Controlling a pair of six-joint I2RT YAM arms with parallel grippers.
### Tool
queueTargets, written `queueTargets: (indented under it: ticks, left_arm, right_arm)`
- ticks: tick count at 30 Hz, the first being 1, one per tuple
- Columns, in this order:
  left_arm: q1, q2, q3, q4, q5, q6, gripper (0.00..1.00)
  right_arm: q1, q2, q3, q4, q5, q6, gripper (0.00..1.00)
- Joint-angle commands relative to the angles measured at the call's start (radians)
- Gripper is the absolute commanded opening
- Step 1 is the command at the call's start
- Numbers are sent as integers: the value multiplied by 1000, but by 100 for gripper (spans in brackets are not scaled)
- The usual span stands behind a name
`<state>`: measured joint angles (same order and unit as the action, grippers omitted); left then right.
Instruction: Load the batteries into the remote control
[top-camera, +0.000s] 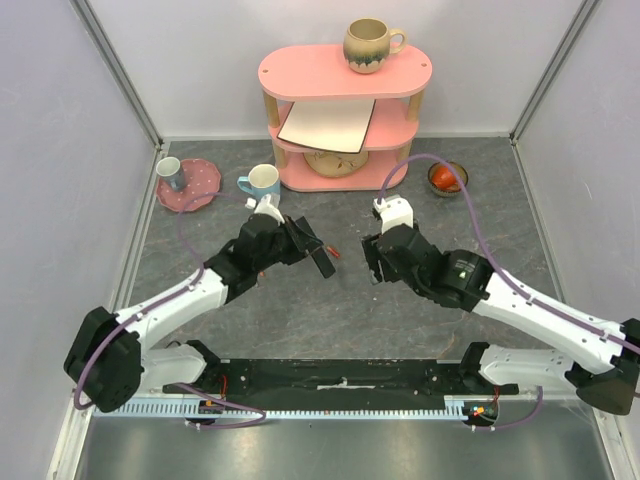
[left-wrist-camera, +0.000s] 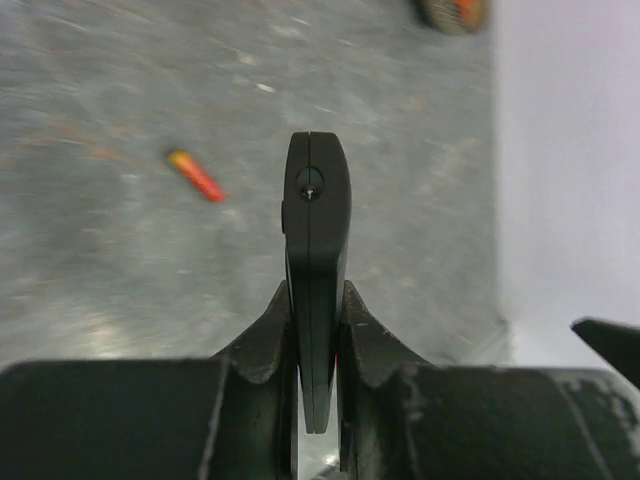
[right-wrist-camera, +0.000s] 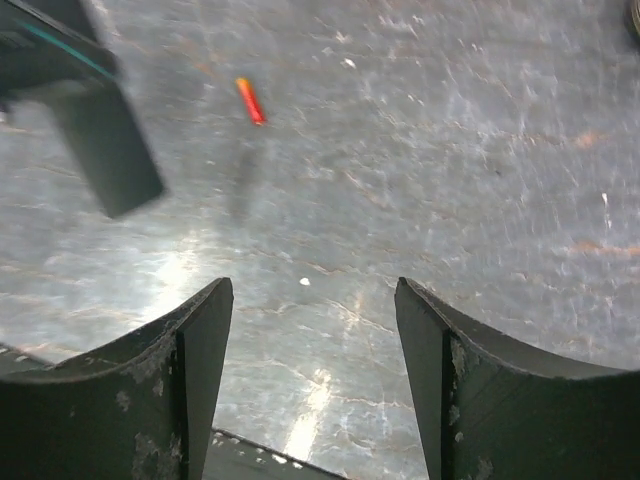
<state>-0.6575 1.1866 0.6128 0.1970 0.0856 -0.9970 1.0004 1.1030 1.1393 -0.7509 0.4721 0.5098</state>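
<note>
The remote control turns and comes down with my left gripper next for release onto the bare tabletop (top-camera: 302, 274) (left-wrist-camera: 62, 198) beside the red-orange battery, since that clear spot lies below it.
My left gripper (top-camera: 303, 246) is shut on the slim black remote control (top-camera: 321, 259) and holds it above the table's middle. In the left wrist view the remote control (left-wrist-camera: 317, 210) stands edge-on between my fingers (left-wrist-camera: 268, 335). One red-orange battery (top-camera: 333, 252) lies on the grey table just right of the remote's end; it shows in the left wrist view (left-wrist-camera: 196, 175) and in the right wrist view (right-wrist-camera: 250, 100). My right gripper (top-camera: 372, 264) is open and empty, to the right of the battery. In the right wrist view, the gripper (right-wrist-camera: 312, 300) hangs over bare table, with the remote's end (right-wrist-camera: 110, 155) at upper left.
A pink shelf (top-camera: 345, 72) stands at the back with a mug (top-camera: 370, 44) on top and plates inside. A blue mug (top-camera: 262, 182) and a pink plate (top-camera: 200, 178) with a cup stand back left. A small bowl (top-camera: 447, 178) with something red stands back right.
</note>
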Motion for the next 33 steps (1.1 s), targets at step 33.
queueTargets:
  ticks: [33]
  left_arm:
    - [-59, 869, 894, -1033, -543, 403, 12]
  right_arm:
    - [-2, -282, -386, 205, 112, 64, 75]
